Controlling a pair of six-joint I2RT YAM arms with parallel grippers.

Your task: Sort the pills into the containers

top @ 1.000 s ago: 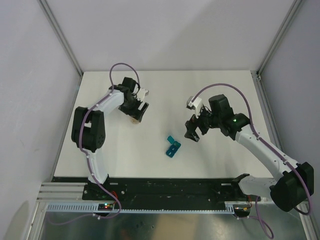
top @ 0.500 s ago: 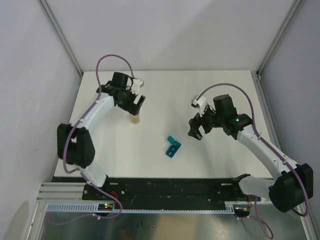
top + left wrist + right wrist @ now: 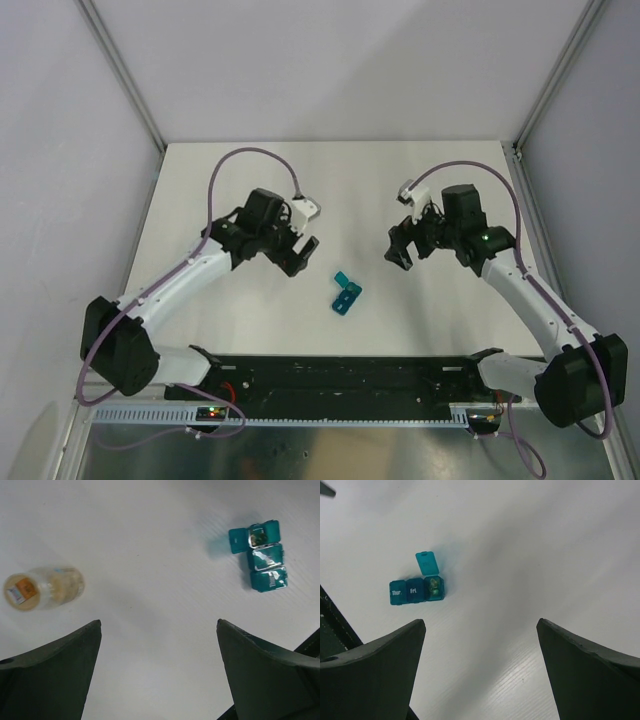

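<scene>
My left gripper will next move down and back, rightward in the top view, onto the shut end compartment (image 3: 341, 304) (image 3: 269, 579), because the containers' opposite end is open with pills inside.
The teal containers (image 3: 346, 293) lie on the white table between the arms, a strip of three joined compartments. One end lid stands open, and greenish pills (image 3: 434, 586) show inside that compartment. The other two lids are shut. My left gripper (image 3: 300, 255) hovers open and empty just left of the containers (image 3: 264, 560). My right gripper (image 3: 398, 250) hovers open and empty to the right and a little behind the containers (image 3: 416, 590). Both wrist views show only bare table between the fingers of the left gripper (image 3: 159, 622) and the right gripper (image 3: 481, 621).
A small round orange-tan bottle (image 3: 45, 587) with a pale translucent body sits on the table left of my left gripper; in the top view my left arm hides it. A black rail (image 3: 340, 370) runs along the near table edge. Walls close in the back and both sides.
My left gripper opened wide off the bottle, lifted away and swung toward the teal containers. My right gripper drifted a little back and to the right, still open.
</scene>
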